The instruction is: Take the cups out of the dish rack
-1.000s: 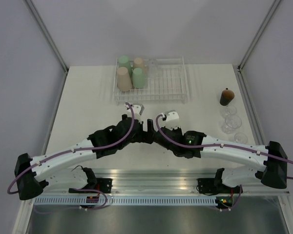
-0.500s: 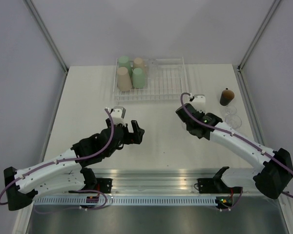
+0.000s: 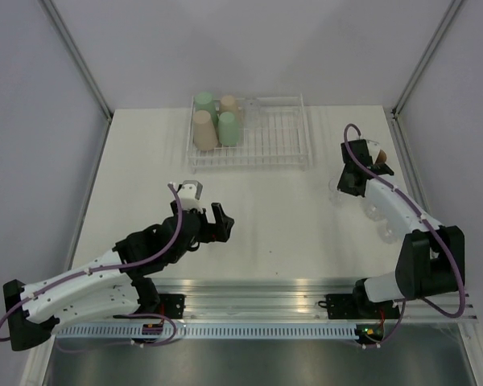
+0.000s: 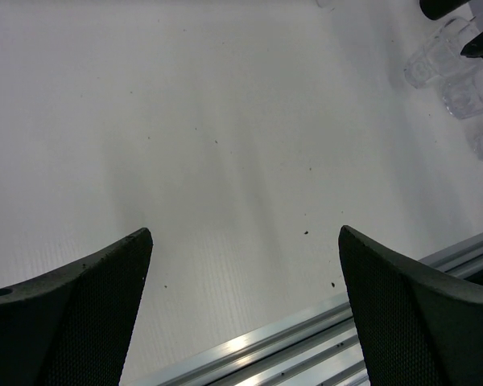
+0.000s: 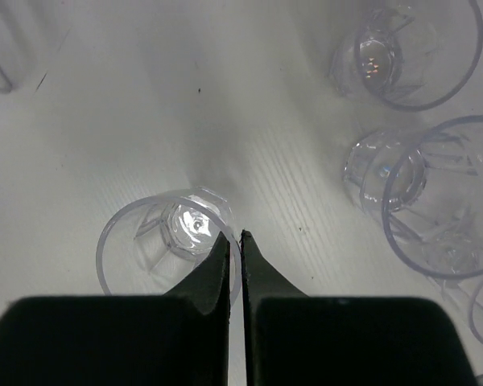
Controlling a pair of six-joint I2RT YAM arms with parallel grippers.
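Observation:
The right gripper moves the clear cup away from my base toward the brown cup next, then in (image 5: 291, 87) beside the standing clear cups.
The white wire dish rack (image 3: 282, 149) stands at the back middle of the table. In its left end are two green tumblers (image 3: 229, 129) and two beige tumblers (image 3: 204, 130), with a clear cup (image 3: 253, 104) to the right of them. My right gripper (image 5: 234, 236) is shut on the wall of a clear cup (image 5: 145, 241), one finger inside and one outside; from above the right gripper (image 3: 340, 186) is at the table's right side. Other clear cups (image 5: 406, 52) stand close by. A brown cup (image 3: 379, 155) is partly hidden behind the right arm. My left gripper (image 4: 243, 233) hangs open over bare table.
Three more clear cups (image 3: 376, 213) stand on the table to the right of the held one, near the right edge. The metal rail (image 4: 306, 338) runs along the table's near edge, just under the left gripper's view. White walls enclose the table.
The right arm has swung from the middle of the table out to the right, beside the clear cups. The left arm has drawn back toward the near left, its jaws still wide.

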